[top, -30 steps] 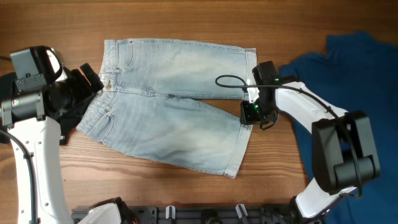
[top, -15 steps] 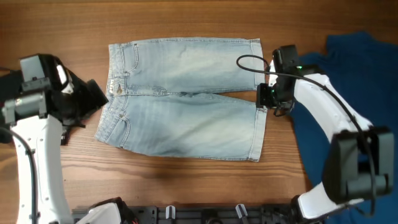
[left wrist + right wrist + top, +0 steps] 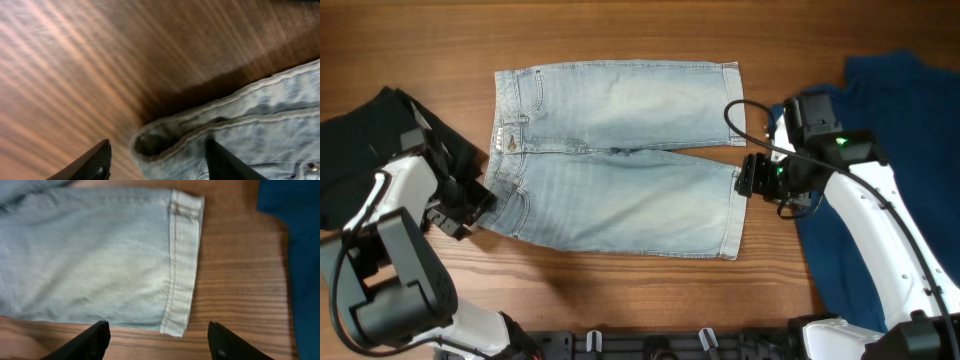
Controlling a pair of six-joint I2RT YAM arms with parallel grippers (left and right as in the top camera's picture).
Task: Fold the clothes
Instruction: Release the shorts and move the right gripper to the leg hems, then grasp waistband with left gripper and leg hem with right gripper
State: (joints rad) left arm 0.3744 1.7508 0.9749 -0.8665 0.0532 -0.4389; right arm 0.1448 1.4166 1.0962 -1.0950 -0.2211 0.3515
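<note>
Next, my open right gripper draws back and down onto the near corner of the near leg's hem [image 3: 731, 252] [image 3: 174, 325], since it lies flat below the parted fingers.
The pale blue denim jeans [image 3: 620, 160] lie flat on the table, waistband to the left and hemmed legs to the right. My left gripper [image 3: 475, 200] is at the waistband's near left corner. In the left wrist view that folded waistband corner [image 3: 165, 140] sits between the gripper's [image 3: 160, 162] parted fingers, which are not pressed on it. My right gripper [image 3: 748, 180] hovers at the near leg's hem. The right wrist view shows the hem [image 3: 182, 265] lying loose just ahead of the open gripper [image 3: 160, 342].
A black garment [image 3: 360, 150] lies crumpled at the left table edge behind my left arm. A dark-blue garment [image 3: 895, 120] covers the right side under my right arm; its edge [image 3: 300, 255] is close to the hem. Bare wood [image 3: 620, 290] lies in front of the jeans.
The jeans were pulled straight to the right. My right gripper opened, let go of the hem and shifted slightly toward the front. My left arm swung down to the waistband's near corner, its jaws narrowing.
</note>
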